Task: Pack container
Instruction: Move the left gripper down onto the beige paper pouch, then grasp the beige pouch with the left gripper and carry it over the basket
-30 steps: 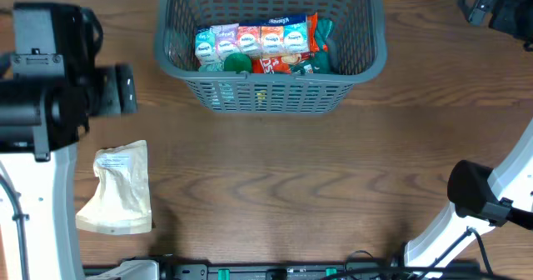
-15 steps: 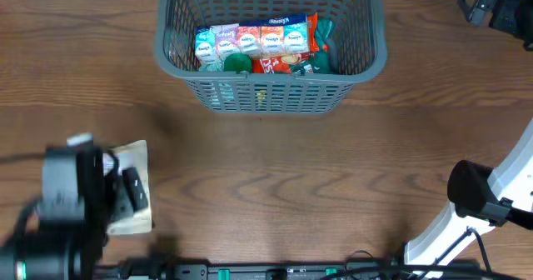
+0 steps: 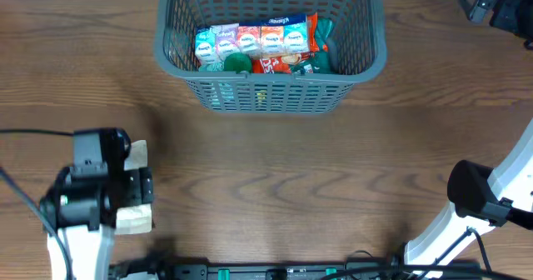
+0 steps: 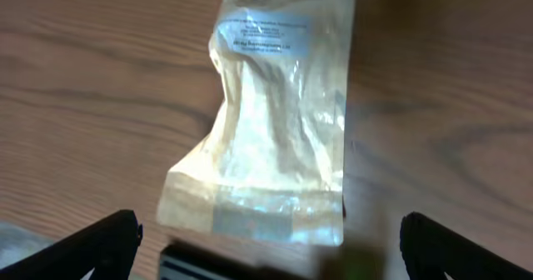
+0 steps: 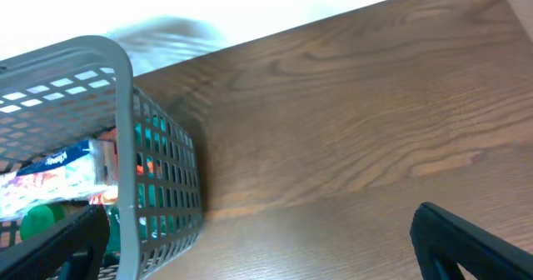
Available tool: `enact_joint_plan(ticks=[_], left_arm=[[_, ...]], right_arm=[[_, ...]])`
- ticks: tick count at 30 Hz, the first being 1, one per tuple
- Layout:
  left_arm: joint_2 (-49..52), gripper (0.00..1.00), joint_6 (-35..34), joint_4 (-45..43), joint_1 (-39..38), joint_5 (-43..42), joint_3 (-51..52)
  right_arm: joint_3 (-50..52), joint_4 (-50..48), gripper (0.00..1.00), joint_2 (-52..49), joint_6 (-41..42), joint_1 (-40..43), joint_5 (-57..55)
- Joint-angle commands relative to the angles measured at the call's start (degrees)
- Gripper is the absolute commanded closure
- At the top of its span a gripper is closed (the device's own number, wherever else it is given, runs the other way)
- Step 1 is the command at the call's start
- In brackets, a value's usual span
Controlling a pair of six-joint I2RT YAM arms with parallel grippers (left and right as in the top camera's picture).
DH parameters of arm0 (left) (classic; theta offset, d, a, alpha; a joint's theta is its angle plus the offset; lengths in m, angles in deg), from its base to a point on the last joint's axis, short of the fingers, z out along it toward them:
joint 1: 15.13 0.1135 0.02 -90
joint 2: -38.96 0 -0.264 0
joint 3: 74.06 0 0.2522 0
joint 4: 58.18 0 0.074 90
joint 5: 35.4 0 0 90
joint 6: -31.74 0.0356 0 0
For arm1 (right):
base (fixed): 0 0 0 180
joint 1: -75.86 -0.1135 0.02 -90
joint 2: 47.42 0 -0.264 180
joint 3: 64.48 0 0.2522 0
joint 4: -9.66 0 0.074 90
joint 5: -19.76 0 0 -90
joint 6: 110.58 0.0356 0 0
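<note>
My open left gripper will next move down and outward onto the packet's body beside the white label, because its spread fingers are still above the packet's near end.
The container, a large grey lattice basket (image 3: 178, 62), stands at the table's far middle and holds several colourful snack packets (image 3: 254, 40). Its corner shows in the right wrist view (image 5: 158, 172). A clear beige packet with a white label (image 4: 275, 122) lies flat on the wood at the near left; overhead it is mostly hidden under my left arm, with only an edge showing (image 3: 136, 217). My left gripper (image 4: 266, 259) is open right above the packet, fingers spread on either side of its near end. My right gripper (image 5: 258, 247) is open and empty at the far right, beside the basket.
The right arm's base (image 3: 479, 197) stands at the near right. A black bar with green parts (image 3: 275, 272) runs along the table's front edge. Bare wood lies between the basket and the packet.
My left arm has swung from the far left down to the near left and now hovers over the beige packet, covering most of it. The right arm and basket have not moved.
</note>
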Motion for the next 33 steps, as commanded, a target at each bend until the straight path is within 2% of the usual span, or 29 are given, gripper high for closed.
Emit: enact_joint_plan(ticks=[1, 7, 16, 28, 33], left_arm=[[3.9, 0.02, 3.0, -2.1, 4.8, -4.7, -0.1], [14.2, 0.02, 7.5, -8.4, 12.6, -8.4, -0.1], [29.3, 0.01, 15.1, -14.8, 14.1, -8.8, -0.1], [42.1, 0.02, 17.0, -21.4, 16.6, -9.0, -0.1], [46.1, 0.01, 16.7, -22.9, 16.6, -11.9, -0.1]], right_arm=[[-0.2, -0.1, 0.01, 0.4, -0.8, -0.5, -0.2], [-0.2, -0.1, 0.01, 0.4, -0.8, -0.5, -0.3], [-0.2, -0.8, 0.01, 0.4, -0.8, -0.5, -1.4], [-0.2, -0.4, 0.01, 0.4, -0.8, -0.5, -2.6], [-0.2, -0.3, 0.01, 0.4, -0.8, -0.5, -2.6]])
